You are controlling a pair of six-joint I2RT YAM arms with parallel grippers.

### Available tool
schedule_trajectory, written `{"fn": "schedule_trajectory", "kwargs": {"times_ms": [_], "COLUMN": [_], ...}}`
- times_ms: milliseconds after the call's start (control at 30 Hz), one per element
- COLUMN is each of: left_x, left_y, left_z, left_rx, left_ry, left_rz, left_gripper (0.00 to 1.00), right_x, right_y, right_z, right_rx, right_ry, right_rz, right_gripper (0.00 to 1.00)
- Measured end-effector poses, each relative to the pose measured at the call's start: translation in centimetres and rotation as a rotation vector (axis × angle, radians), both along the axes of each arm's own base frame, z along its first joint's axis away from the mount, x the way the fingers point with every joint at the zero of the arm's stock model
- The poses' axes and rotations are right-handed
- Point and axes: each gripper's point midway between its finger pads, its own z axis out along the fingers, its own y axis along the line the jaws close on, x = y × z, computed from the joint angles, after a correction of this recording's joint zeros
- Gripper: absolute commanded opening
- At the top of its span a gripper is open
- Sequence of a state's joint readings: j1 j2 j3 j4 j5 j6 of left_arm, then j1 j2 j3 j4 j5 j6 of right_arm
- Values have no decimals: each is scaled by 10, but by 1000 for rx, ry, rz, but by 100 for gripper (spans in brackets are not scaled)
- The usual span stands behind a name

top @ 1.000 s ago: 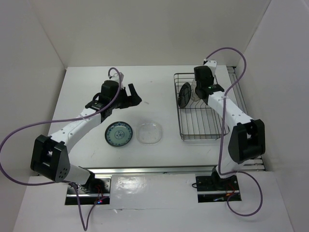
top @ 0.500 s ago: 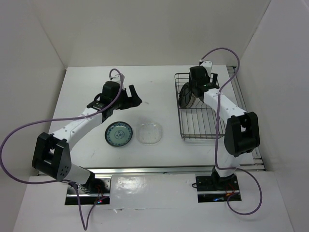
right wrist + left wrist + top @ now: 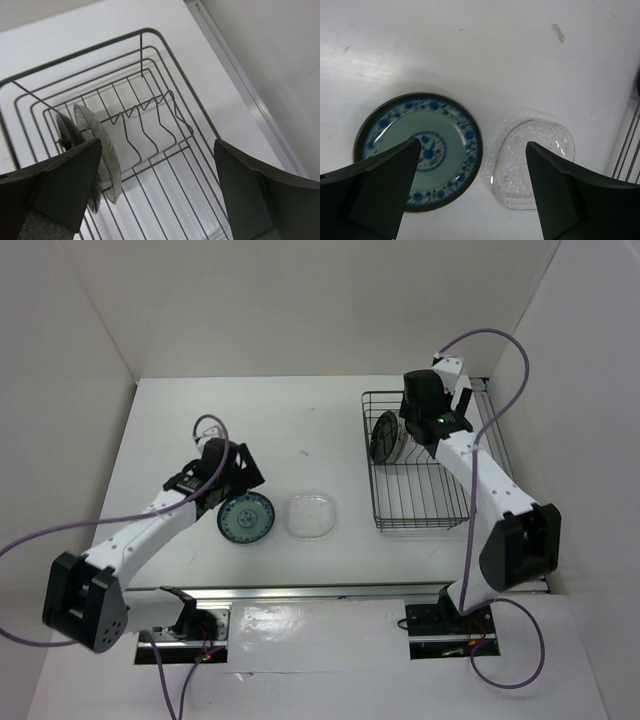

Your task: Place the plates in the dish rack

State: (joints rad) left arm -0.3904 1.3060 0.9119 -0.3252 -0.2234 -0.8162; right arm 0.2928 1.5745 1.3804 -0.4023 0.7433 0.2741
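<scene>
My left gripper needs to move down and back to the blue-green plate next, with the fingers going down over its rim opposite the clear plate, where the tabletop is bare.
The blue-green patterned plate lies flat on the table, with the clear rounded-square plate just right of it. My left gripper hovers open above the two, holding nothing. In the dish rack, the black plate and the grey-white speckled plate stand on edge side by side at the left end of the dividers. My right gripper hangs open and empty over the rack.
White walls enclose the table on three sides. A metal rail runs along the table's right edge beside the rack. The rack's wires show at the right edge of the left wrist view.
My right gripper opened, let go of the grey-white speckled plate in the rack and lifted away. My left arm swung toward the near side, over the blue-green plate.
</scene>
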Motion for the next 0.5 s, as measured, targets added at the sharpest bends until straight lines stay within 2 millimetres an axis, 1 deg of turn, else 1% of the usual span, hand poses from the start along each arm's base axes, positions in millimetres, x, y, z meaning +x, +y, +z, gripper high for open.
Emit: {"fn": "schedule_trajectory", "kwargs": {"times_ms": [67, 133, 200, 267, 333, 400, 467, 500], "left_x": [-22, -44, -65, -84, -103, -122, -134, -136], "left_y": [18, 35, 50, 62, 72, 81, 87, 88], "left_z": [0, -5, -18, -36, -53, -68, -76, -79], "left_rx": [3, 10, 28, 41, 56, 67, 71, 70], "left_ry": [8, 23, 64, 117, 165, 202, 222, 226], "left_rz": [83, 157, 226, 287, 332, 369, 395, 402], "left_gripper": [100, 100, 100, 100, 100, 100, 100, 100], "right_x": [-15, -29, -40, -46, -48, -49, -51, -51], "right_y": [2, 8, 18, 31, 46, 63, 80, 86], "right_z": [19, 37, 53, 62, 60, 49, 35, 30], "right_rx": [27, 56, 89, 117, 134, 139, 139, 138], "right_ry": [-49, -100, -145, -175, -178, -150, -113, -100], "right_rz": [20, 52, 98, 146, 197, 249, 297, 316], "right_gripper": [100, 100, 100, 100, 100, 100, 100, 100]}}
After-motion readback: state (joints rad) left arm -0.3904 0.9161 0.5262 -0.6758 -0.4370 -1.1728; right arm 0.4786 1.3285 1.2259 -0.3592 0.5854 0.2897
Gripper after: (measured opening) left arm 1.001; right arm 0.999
